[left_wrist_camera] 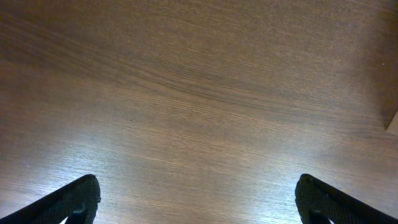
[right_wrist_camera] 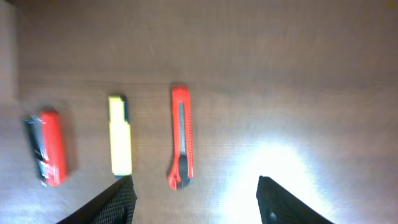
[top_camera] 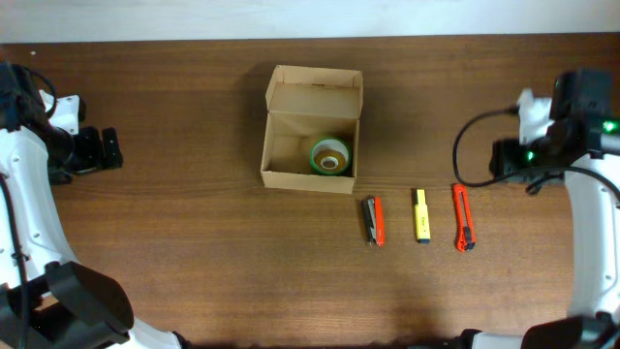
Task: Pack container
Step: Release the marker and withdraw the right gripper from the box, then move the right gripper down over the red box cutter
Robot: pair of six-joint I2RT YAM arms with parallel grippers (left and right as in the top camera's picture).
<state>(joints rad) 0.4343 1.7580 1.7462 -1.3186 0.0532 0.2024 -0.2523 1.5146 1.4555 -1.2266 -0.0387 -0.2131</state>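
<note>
My right gripper needs to go down and over onto the red box cutter's middle [top_camera: 463,219] [right_wrist_camera: 181,138] next, since the cutter is below it and to its left in the overhead view.
The brown cardboard container [top_camera: 312,141] stands open at the table's middle back, flap lid raised at its far side, with a green tape roll [top_camera: 329,155] inside. In front of it to the right lie a red-and-black tool [top_camera: 373,221], a yellow highlighter [top_camera: 422,214] and a red box cutter [top_camera: 463,217]. The right wrist view shows the tool [right_wrist_camera: 48,148], highlighter [right_wrist_camera: 120,134] and cutter [right_wrist_camera: 181,137] ahead of my open right gripper [right_wrist_camera: 196,199]. My right gripper [top_camera: 509,157] hovers right of the cutter. My left gripper [left_wrist_camera: 198,199] is open and empty at the far left [top_camera: 102,148].
The table's back edge [top_camera: 310,39] runs along the top of the overhead view. A black cable [top_camera: 465,145] loops off the right arm. A corner of the box [left_wrist_camera: 392,121] shows at the right edge of the left wrist view.
</note>
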